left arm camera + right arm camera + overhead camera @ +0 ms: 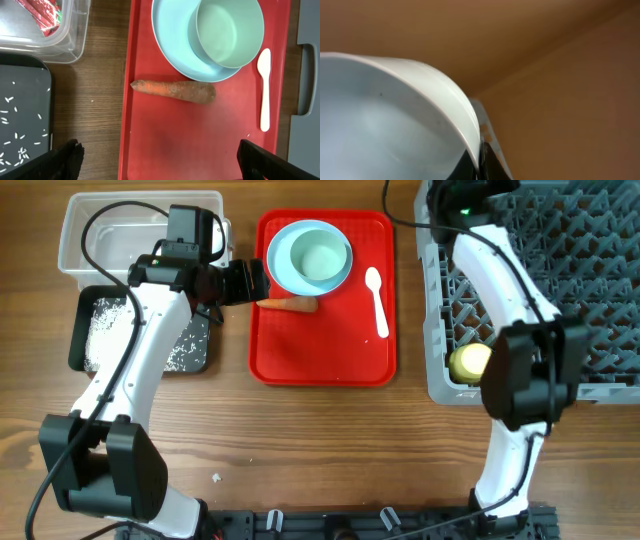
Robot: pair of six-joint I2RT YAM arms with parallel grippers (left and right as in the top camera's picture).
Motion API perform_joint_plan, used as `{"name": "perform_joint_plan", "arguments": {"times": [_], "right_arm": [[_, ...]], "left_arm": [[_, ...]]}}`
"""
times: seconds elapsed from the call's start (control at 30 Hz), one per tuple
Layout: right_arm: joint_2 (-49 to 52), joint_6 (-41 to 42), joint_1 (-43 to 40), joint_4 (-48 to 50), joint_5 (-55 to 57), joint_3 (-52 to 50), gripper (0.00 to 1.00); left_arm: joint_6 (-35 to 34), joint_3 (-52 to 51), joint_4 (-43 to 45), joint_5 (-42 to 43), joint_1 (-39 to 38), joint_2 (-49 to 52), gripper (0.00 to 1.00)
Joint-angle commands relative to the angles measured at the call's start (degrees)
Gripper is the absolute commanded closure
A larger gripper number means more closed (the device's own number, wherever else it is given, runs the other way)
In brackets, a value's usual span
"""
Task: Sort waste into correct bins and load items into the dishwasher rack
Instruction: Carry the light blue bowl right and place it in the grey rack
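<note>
Next, my right gripper will lower the second pale bowl into the rack's far corner by the tray, since the yellow cup [470, 362] holds the near end of the rack.
The orange carrot [290, 305] lies on the flat red serving tray [320, 355], just below the pale blue plate [285, 275] with a bowl [320, 258] in it. My left gripper [250, 280] hovers at the tray's left edge, open and empty. In the left wrist view the carrot [175, 91] lies ahead of the spread fingers [167, 165]. The white spoon [377, 300] lies to the right on the tray. My right gripper [479, 155] is shut on the rim of a second pale bowl [385, 125], at the far left corner of the grey rack [560, 280]. A yellow cup [470, 362] sits in the rack.
The clear tub [140, 225] stands at the back left, with the red-and-white wrapper [42, 17] inside. The black tray [90, 330] in front of it holds rice grains. My left arm reaches over both bins.
</note>
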Motion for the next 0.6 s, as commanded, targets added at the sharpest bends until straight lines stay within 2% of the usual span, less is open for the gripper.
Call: {"name": "perform_joint_plan", "arguments": {"times": [0.0, 0.2, 0.57], "right_arm": [[4.46, -6.95, -0.66, 6.58, 0.92, 0.68, 0.96], [7.85, -7.78, -0.66, 6.73, -0.76, 0.68, 0.96], [8.68, -6.69, 0.46, -0.98, -0.63, 0.68, 0.95]], "left_arm": [[0.11, -0.04, 0.13, -0.13, 0.31, 0.13, 0.00], [0.11, -0.04, 0.13, -0.13, 0.31, 0.13, 0.00], [0.11, -0.04, 0.13, -0.13, 0.31, 0.13, 0.00]]}}
